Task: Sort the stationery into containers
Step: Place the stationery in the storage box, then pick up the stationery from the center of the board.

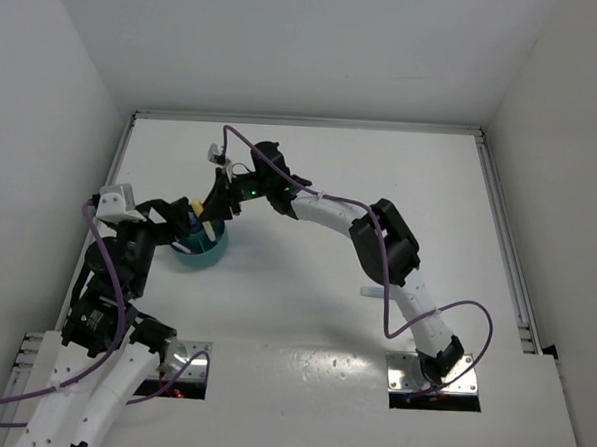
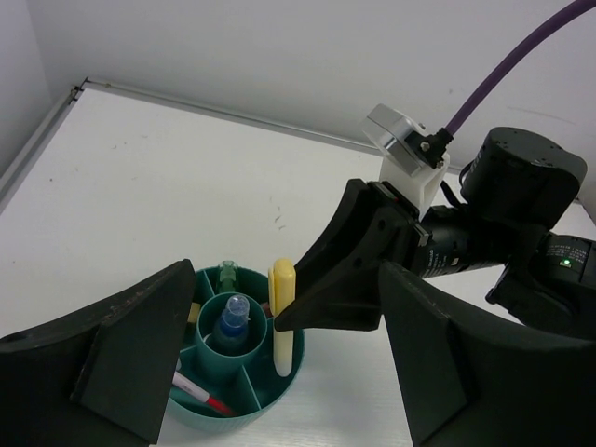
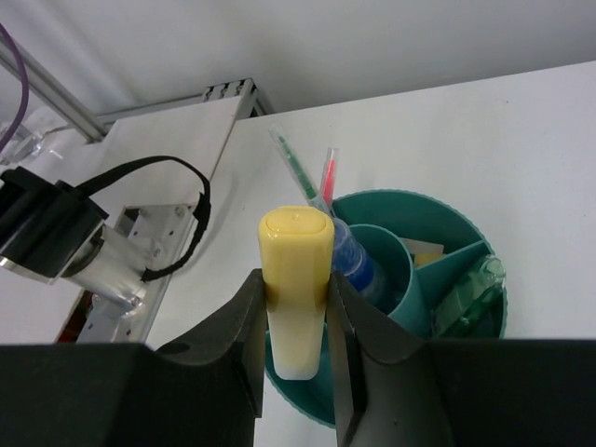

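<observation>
My right gripper holds the yellow marker (image 3: 296, 279) upright, its lower end already in the outer section (image 3: 313, 395), so it will lower toward the organiser section's bottom and let go.
The round teal organiser (image 1: 199, 250) stands left of the table's middle. My right gripper (image 1: 215, 211) is shut on a yellow marker (image 3: 296, 279) and holds it upright, its lower end inside an outer compartment of the organiser (image 3: 456, 220). The same marker (image 2: 282, 321) shows in the left wrist view, pinched by the right fingers (image 2: 326, 293). The centre tube holds the blue-capped bottle (image 2: 233, 321). Other compartments hold a red-and-white pen (image 2: 200, 394) and a green pen (image 3: 298, 172), and a mint marker (image 3: 470, 289) lies on the table, right of the middle. My left gripper (image 2: 284, 270) is open beside the organiser (image 2: 233, 414), its left finger clear of the rim, up above it.
White walls enclose the table on three sides. Metal rails (image 1: 508, 245) run along the table's edges. The left arm's base and a black cable (image 3: 112, 242) lie to the left of the organiser in the right wrist view.
</observation>
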